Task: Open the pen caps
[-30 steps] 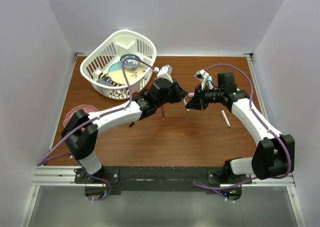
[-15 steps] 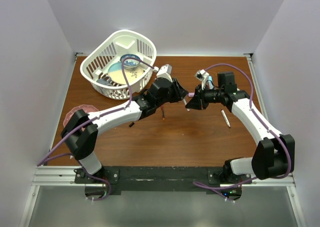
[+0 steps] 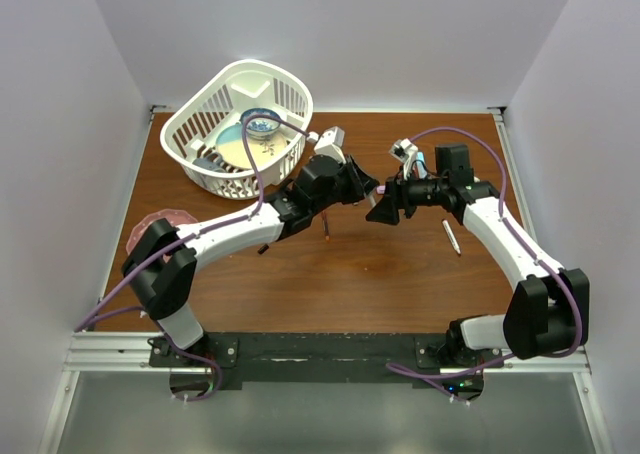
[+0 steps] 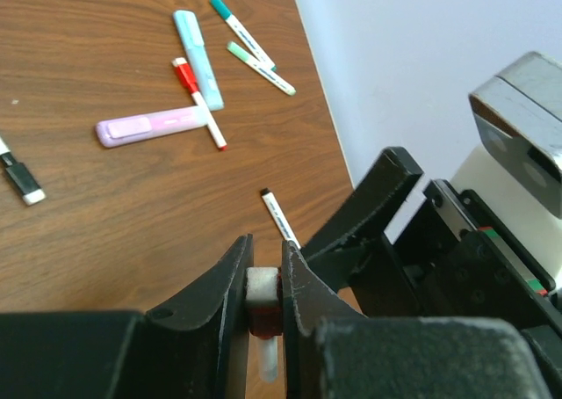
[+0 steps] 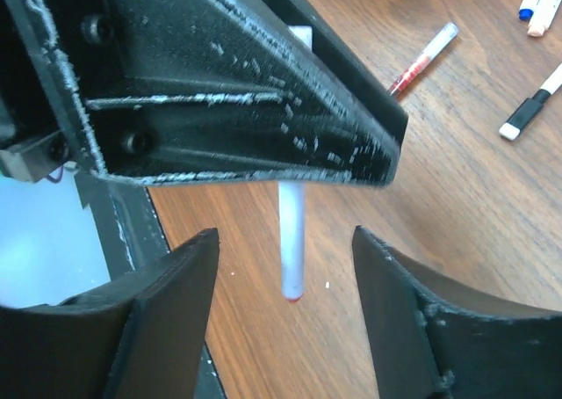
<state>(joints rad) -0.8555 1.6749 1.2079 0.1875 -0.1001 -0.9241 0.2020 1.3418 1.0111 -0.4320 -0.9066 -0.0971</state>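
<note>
My left gripper draws back and down to the spot beside the black cap next to release, since that spot lies below and to the left in the top view.
My left gripper (image 4: 265,243) is shut on the dark red cap end of a white pen (image 4: 262,286). The pen's barrel (image 5: 291,258) hangs down below the left finger (image 5: 246,91) and ends in a small red tip. Around that barrel stands my right gripper (image 5: 285,236), open, with a clear gap on both sides. From above, the two grippers (image 3: 362,187) (image 3: 380,210) meet over the middle of the table, and a short white part of the held pen shows between them. Loose pens lie on the wood: a light-blue one (image 4: 198,58), a pink one (image 4: 149,126) and a red-capped one (image 4: 200,105).
A white basket (image 3: 290,86) holding dishes stands at the back left. More pens lie at the centre (image 3: 326,229) and at the right (image 3: 452,236). A pink object (image 3: 165,219) sits at the left edge, beside the left arm.
My right gripper has opened and let go of the pen barrel. The left gripper stays shut on the pen in about the same place.
</note>
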